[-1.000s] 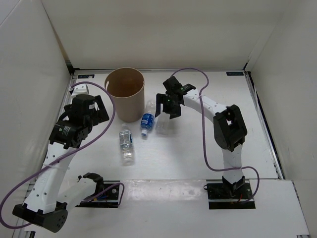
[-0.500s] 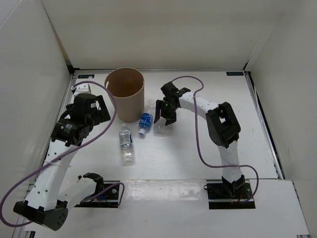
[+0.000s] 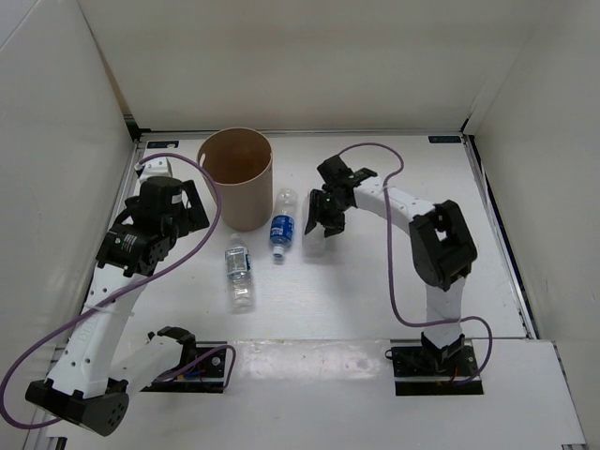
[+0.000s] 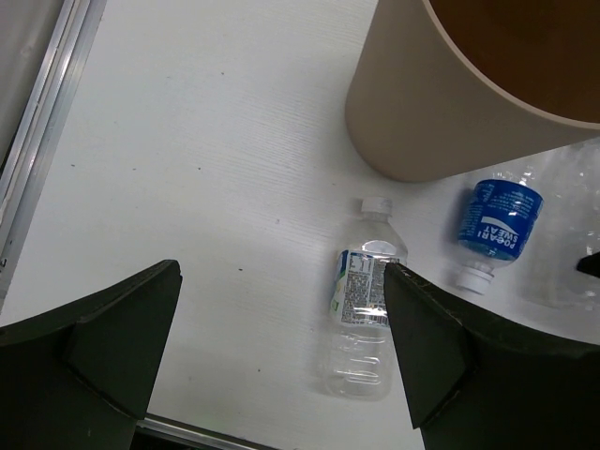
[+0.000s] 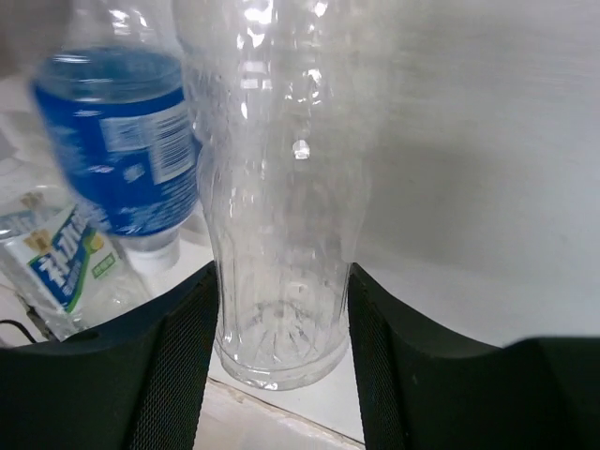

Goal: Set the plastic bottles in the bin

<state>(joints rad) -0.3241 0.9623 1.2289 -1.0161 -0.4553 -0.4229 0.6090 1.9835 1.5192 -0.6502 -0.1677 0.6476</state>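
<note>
The bin's rim stands above the lying plain clear bottle, so I will raise my right gripper, swing left in the top view over the bin's opening (image 3: pixel 234 156), and let go.
A plain clear bottle (image 5: pixel 281 187) lies on the white table, and my right gripper (image 5: pixel 281 309) is shut on its base end, one finger pressed to each side. From above, the right gripper (image 3: pixel 323 216) sits just right of the blue-labelled bottle (image 3: pixel 280 228), which lies beside the tan bin (image 3: pixel 237 176). A clear bottle with a small label (image 3: pixel 239 272) lies nearer the arms. My left gripper (image 4: pixel 281 272) hangs open over the table, left of that small-labelled bottle (image 4: pixel 364 319), with nothing between its fingers. The bin (image 4: pixel 441 122) stands upright.
White walls enclose the table on three sides. A metal rail (image 4: pixel 42 131) runs along the left edge. Purple cables (image 3: pixel 384 253) loop from both arms over the table surface.
My right gripper has closed on the plain clear bottle and drifted slightly right. The blue-labelled bottle has shifted a little. The left arm has held still.
</note>
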